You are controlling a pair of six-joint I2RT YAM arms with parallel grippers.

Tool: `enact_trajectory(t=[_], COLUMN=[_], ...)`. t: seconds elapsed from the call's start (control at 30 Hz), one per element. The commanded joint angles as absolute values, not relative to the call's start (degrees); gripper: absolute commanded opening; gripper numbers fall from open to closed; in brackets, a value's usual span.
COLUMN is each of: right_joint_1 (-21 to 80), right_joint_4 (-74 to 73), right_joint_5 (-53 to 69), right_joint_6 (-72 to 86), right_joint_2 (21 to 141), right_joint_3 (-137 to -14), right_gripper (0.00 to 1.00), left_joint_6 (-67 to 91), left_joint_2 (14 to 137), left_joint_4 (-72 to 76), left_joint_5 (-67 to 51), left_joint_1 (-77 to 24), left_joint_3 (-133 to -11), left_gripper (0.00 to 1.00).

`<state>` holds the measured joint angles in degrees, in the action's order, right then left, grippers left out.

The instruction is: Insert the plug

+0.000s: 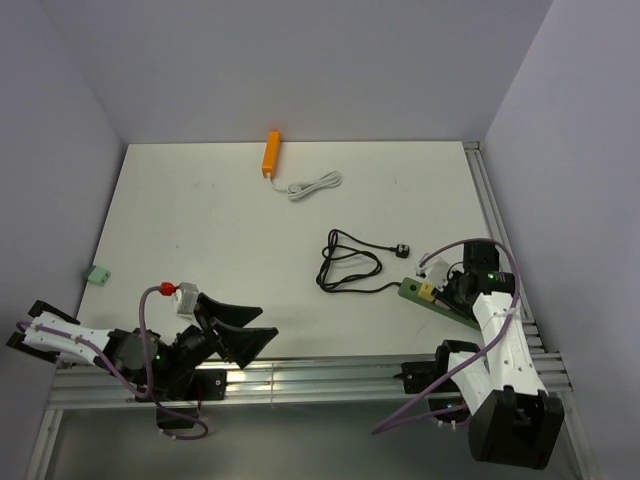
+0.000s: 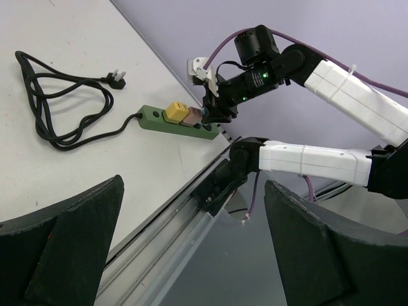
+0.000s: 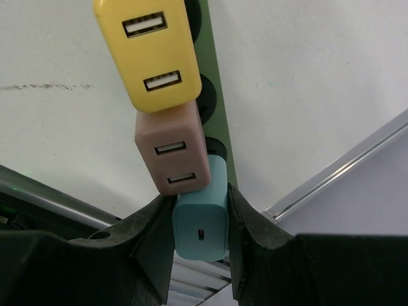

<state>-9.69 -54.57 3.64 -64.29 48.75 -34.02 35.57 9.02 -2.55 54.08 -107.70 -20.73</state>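
Observation:
The blue plug in my right gripper is already in line with the yellow and pink chargers, at its socket, so I should next push it straight down and release it.
My right gripper (image 3: 197, 201) is shut on a light blue plug (image 3: 201, 223), one finger on each side of it. The plug's far end sits against a socket of the green power strip (image 3: 213, 76), right beside a pink charger (image 3: 172, 156) and a yellow charger (image 3: 146, 51) plugged into the strip. How deep the blue plug sits I cannot tell. In the top view the strip (image 1: 408, 291) lies at the near right under the right gripper (image 1: 445, 285). My left gripper (image 1: 235, 330) hangs open at the near left, holding nothing.
The strip's black cable (image 1: 350, 262) lies coiled mid-table, its plug (image 2: 118, 80) loose on the surface. An orange block (image 1: 271, 152) with a white cable (image 1: 315, 185) lies at the back. A small green block (image 1: 98, 273) is at the left edge. Metal rails (image 1: 300, 385) run along the near edge.

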Motion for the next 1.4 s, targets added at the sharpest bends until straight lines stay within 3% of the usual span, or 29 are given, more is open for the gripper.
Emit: enact_trajectory(t=[0.0,0.77,1.37], right_joint_1=[-9.76,-7.30,-9.49], right_joint_4=[-53.53,-60.38,-50.19], right_joint_5=[7.38,8.88,4.30], right_joint_6=[-74.62,-74.88,-75.33], right_joint_2=[46.59,43.50,49.74], right_joint_3=[-32.08,-33.05,-30.23], right_gripper=[0.00,0.00,0.00], left_joint_6=[34.72,35.24,34.63], left_joint_2=[9.32,11.69,10.46], left_joint_4=[-0.53,2.28,2.29], left_joint_5=[53.88,53.09,54.23], left_joint_1=[-107.67,-107.67,-107.67], left_joint_3=[-20.57,-20.57,-20.21], left_gripper=[0.97,0.97,0.97])
